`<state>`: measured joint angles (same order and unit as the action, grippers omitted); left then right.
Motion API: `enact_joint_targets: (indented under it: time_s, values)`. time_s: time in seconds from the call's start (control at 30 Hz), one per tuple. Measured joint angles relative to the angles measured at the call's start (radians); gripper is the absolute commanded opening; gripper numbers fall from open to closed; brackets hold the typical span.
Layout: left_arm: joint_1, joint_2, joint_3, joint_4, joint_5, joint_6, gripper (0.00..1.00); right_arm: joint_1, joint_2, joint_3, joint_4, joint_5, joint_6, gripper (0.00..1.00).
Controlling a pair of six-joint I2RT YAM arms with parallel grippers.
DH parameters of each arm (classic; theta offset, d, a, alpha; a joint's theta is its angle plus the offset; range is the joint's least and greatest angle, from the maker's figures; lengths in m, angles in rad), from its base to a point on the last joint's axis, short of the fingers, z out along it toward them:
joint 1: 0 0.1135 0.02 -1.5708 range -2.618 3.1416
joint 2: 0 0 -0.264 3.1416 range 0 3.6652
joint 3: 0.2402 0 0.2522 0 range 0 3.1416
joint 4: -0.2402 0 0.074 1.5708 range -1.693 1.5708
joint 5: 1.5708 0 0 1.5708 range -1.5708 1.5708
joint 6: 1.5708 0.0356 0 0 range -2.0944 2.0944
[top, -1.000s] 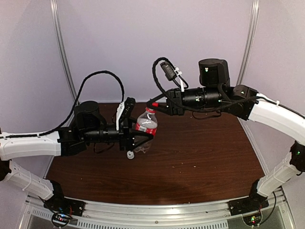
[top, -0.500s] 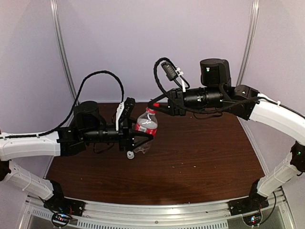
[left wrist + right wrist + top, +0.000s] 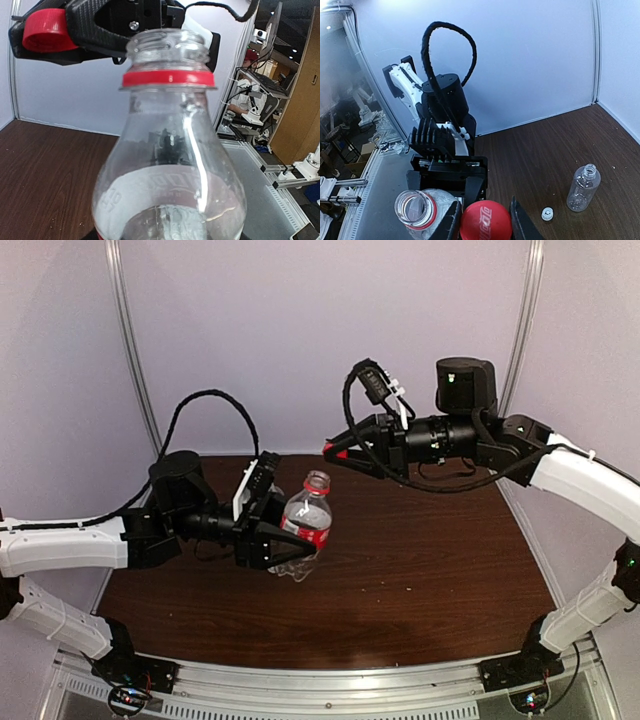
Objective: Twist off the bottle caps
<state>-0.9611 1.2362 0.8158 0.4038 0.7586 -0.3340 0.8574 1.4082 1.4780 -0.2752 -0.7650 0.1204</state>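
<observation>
My right gripper first lowers next, with its fingers tilting downward, to get the red cap (image 3: 485,226) to the table near the white cap.
My left gripper (image 3: 298,538) is shut on the body of the clear bottle with the red label band (image 3: 306,523) and holds it above the table, tilted. In the left wrist view the bottle (image 3: 170,165) fills the frame, its mouth open with a red ring below it. My right gripper (image 3: 338,450) is shut on the red cap (image 3: 485,226), up and to the right of the bottle's mouth (image 3: 411,207), clear of it. The red cap also shows in the left wrist view (image 3: 46,31). The plain bottle (image 3: 583,187) stands open on the table, the white cap (image 3: 547,214) beside it.
The dark wooden table (image 3: 430,560) is bounded by pale walls at the back and sides. An aluminium rail (image 3: 330,685) runs along the near edge by the arm bases. The left arm's black cable (image 3: 451,35) loops up behind its wrist.
My right gripper has drawn up and to the right with the red cap, off the bottle's neck. My left gripper has dipped slightly and tilted the bottle, whose mouth now stands open.
</observation>
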Motion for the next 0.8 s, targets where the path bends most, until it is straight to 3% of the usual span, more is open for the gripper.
enact_joint_targets:
  time_s: [0.23, 0.6, 0.8]
  values:
    - [0.0, -0.038, 0.0, -0.071, -0.079, 0.029, 0.44, -0.023, -0.004, -0.042, 0.013, 0.057, -0.009, 0.21]
    - [0.0, -0.202, -0.002, -0.313, -0.533, 0.123, 0.44, -0.04, -0.011, -0.243, 0.052, 0.265, -0.004, 0.21]
    - [0.0, -0.27, -0.021, -0.374, -0.678, 0.144, 0.44, -0.041, 0.055, -0.356, 0.137, 0.345, 0.003, 0.22]
